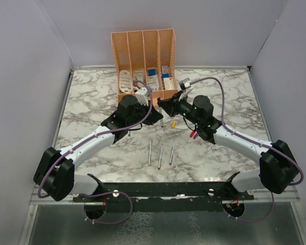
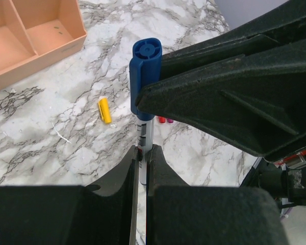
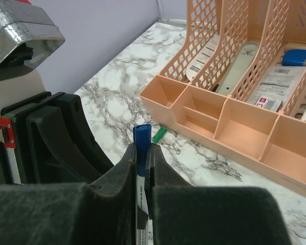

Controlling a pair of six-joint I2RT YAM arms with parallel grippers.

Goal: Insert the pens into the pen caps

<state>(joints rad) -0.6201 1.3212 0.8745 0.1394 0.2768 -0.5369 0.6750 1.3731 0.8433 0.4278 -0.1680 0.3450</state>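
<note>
My left gripper moves to the left in the top view next, lowers and releases, since clear marble by the green-capped pen lies below and that way.
My left gripper (image 2: pixel 144 149) is shut on the grey-white shaft of a pen (image 2: pixel 147 133), held above the table. A blue cap (image 2: pixel 144 71) sits over the pen's upper end. My right gripper (image 3: pixel 144 148) is shut on that blue cap (image 3: pixel 142 137), with the pen shaft (image 3: pixel 141 204) running down between its fingers. In the top view the two grippers meet in front of the organiser, left (image 1: pixel 154 116) and right (image 1: pixel 166 106). Three pens (image 1: pixel 160 155) lie side by side on the marble. A yellow cap (image 2: pixel 105 110), a red cap (image 2: pixel 162 120) and a magenta cap (image 2: pixel 170 120) lie loose, and a green cap (image 3: pixel 159 134) sits on a pen lying on the table.
The peach organiser (image 1: pixel 143 51) stands at the back centre with stubby white and blue items in its slots; its low front trays (image 3: pixel 234 115) are close to my right gripper. White walls enclose the marble table (image 1: pixel 92 97) at left, right and back.
</note>
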